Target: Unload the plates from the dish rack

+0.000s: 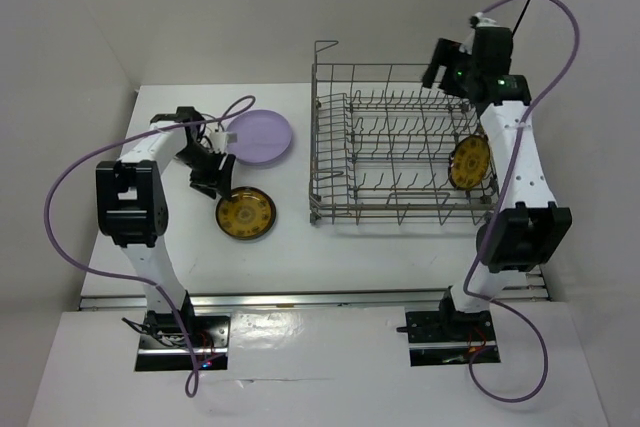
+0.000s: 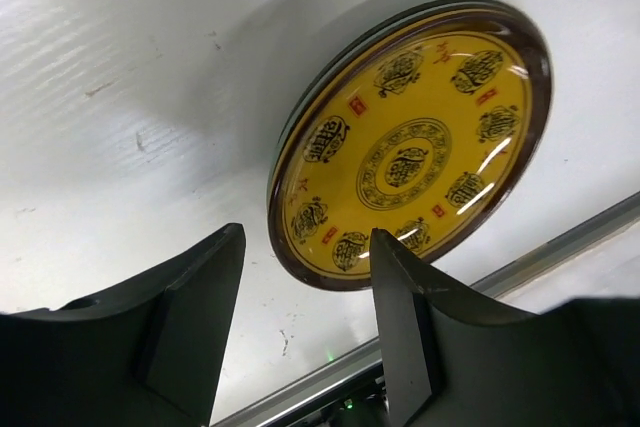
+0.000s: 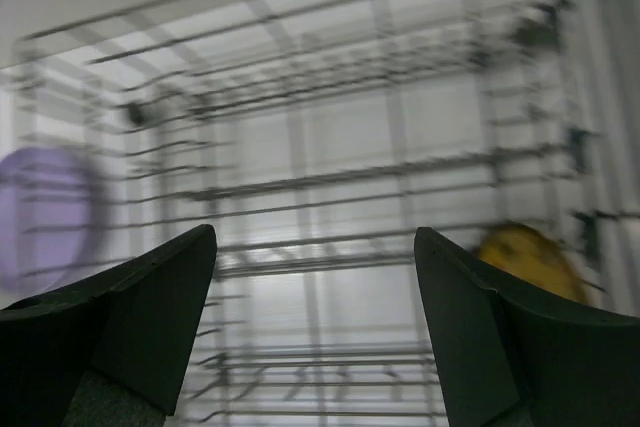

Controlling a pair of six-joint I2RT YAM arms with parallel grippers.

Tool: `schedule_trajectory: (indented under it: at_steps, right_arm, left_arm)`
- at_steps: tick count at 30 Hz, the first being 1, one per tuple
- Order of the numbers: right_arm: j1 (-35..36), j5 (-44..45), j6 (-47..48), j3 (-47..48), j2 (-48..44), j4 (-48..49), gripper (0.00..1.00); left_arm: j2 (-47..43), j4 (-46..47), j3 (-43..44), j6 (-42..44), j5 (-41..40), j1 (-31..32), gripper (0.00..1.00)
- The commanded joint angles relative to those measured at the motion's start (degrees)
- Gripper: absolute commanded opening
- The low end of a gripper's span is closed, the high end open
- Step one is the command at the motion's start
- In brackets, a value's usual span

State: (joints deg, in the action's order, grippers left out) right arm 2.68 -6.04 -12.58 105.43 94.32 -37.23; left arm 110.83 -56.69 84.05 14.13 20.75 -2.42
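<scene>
My right gripper moves back and down next, turning to straddle the plate's upper rim (image 1: pixel 486 156) (image 3: pixel 567 259), since one mustard-yellow plate still stands on edge in the rack.
The grey wire dish rack (image 1: pixel 398 152) stands right of centre. One mustard-yellow plate (image 1: pixel 468 162) stands on edge at its right end. A lavender plate (image 1: pixel 258 135) lies on the table left of the rack. A second mustard-yellow plate (image 1: pixel 245 214) lies flat in front of it, seemingly on top of another dark-rimmed plate (image 2: pixel 330 72). My left gripper (image 1: pixel 214 177) is open and empty just beside the flat yellow plate (image 2: pixel 415 152). My right gripper (image 1: pixel 438 65) is open and empty above the rack's far right corner, looking down into the blurred rack (image 3: pixel 330 177).
White walls close in the table on the left, back and right. A metal rail (image 1: pixel 300 299) runs along the near table edge. Purple cables loop over both arms. In the right wrist view the lavender plate (image 3: pixel 45 217) and the racked yellow plate (image 3: pixel 530 257) show blurred.
</scene>
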Motion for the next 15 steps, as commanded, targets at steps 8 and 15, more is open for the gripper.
schedule_trajectory:
  at_steps: [8,15]
  right_arm:
    - [-14.0,17.3,3.4,-9.7,2.4,-7.8,0.86]
    - [-16.6,16.8,4.1,-18.3,1.3,-6.8,0.87]
  left_arm:
    - [-8.2,1.6,4.2,-4.7,0.4,0.0,0.66]
    - [-8.7,1.6,4.2,-4.7,0.4,0.0,0.66]
